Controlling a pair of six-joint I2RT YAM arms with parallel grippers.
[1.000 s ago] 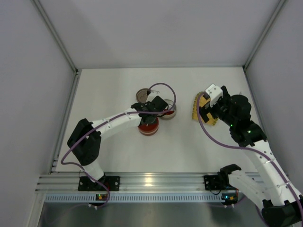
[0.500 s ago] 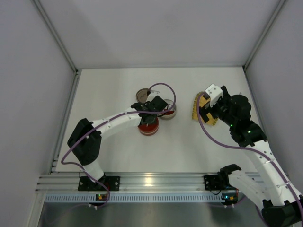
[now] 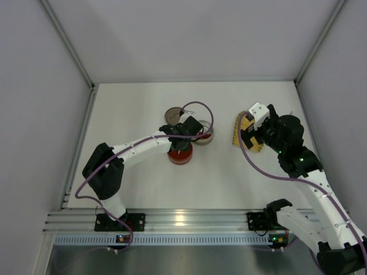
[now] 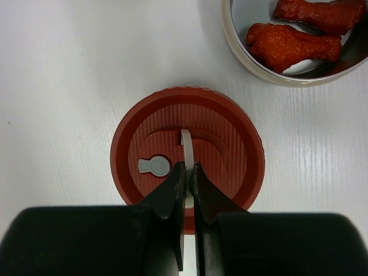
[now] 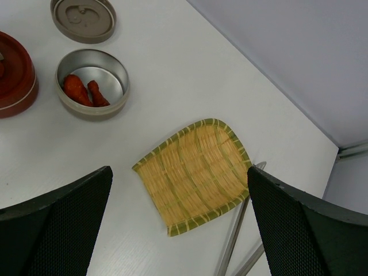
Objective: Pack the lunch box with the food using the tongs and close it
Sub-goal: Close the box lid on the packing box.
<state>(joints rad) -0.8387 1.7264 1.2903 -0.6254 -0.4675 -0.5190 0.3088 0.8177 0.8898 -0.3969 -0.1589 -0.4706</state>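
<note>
The left gripper draws the red container back to the bare tabletop by the metal bar [image 3: 171, 180] next and releases the lid's handle, as the container crowds the tin.
My left gripper [image 4: 187, 167] is shut on the thin white handle [image 4: 186, 142] that stands up from the round red lid [image 4: 187, 150]. In the top view that lid [image 3: 179, 154] sits on its red container, under the left gripper [image 3: 182, 136]. Beside it is an open round metal tin [image 4: 241, 57] of the lunch box, with two orange-red food pieces [image 4: 293, 45] inside. My right gripper [image 5: 179, 172] hangs open above the yellow bamboo mat [image 5: 195, 172], holding nothing. The silver tongs [image 5: 234, 244] lie on the table at the mat's right edge.
A flat grey-brown lid [image 5: 83, 20] lies on the table beyond the tin [image 5: 92, 83]. The red container [image 5: 14, 75] shows at the right wrist view's left edge. White walls enclose the table [image 3: 143, 103] on three sides.
</note>
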